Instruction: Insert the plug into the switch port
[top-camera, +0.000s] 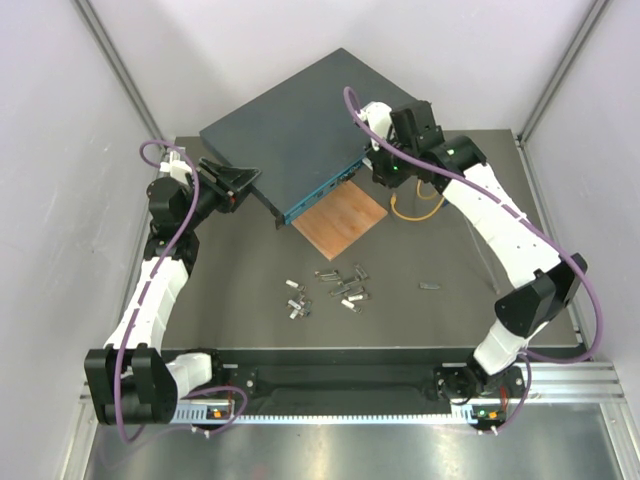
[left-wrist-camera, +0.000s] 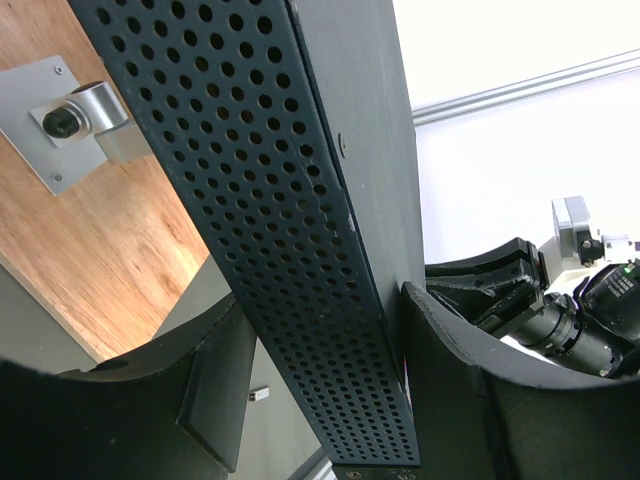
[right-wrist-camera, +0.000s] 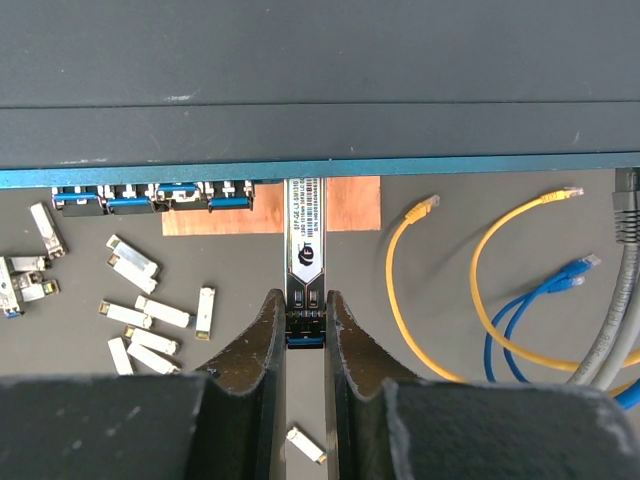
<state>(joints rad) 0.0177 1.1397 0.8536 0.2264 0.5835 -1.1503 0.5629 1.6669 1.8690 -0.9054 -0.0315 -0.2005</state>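
My right gripper will next push toward the switch's teal side (top-camera: 325, 190) beside the filled sockets, then release the plug, as most of its silver length is still outside.
The switch (top-camera: 290, 140) is a flat dark blue-grey box lying at an angle at the back, with its teal front face (top-camera: 325, 190) turned to the table's middle. My left gripper (top-camera: 240, 185) is shut on its left corner; in the left wrist view the fingers (left-wrist-camera: 215, 390) clamp the perforated side (left-wrist-camera: 280, 200). My right gripper (top-camera: 385, 165) is shut on the plug (right-wrist-camera: 304, 240), a slim silver module with a blue tail. The plug's tip meets the teal face (right-wrist-camera: 450, 165) just right of several filled sockets (right-wrist-camera: 150, 195). How deep it sits is hidden.
A thin brown board (top-camera: 340, 220) lies under the switch's front edge. Several loose silver modules (top-camera: 330, 285) are scattered mid-table, and show in the right wrist view (right-wrist-camera: 150, 300). Yellow and blue cables (right-wrist-camera: 500, 290) lie right of the plug.
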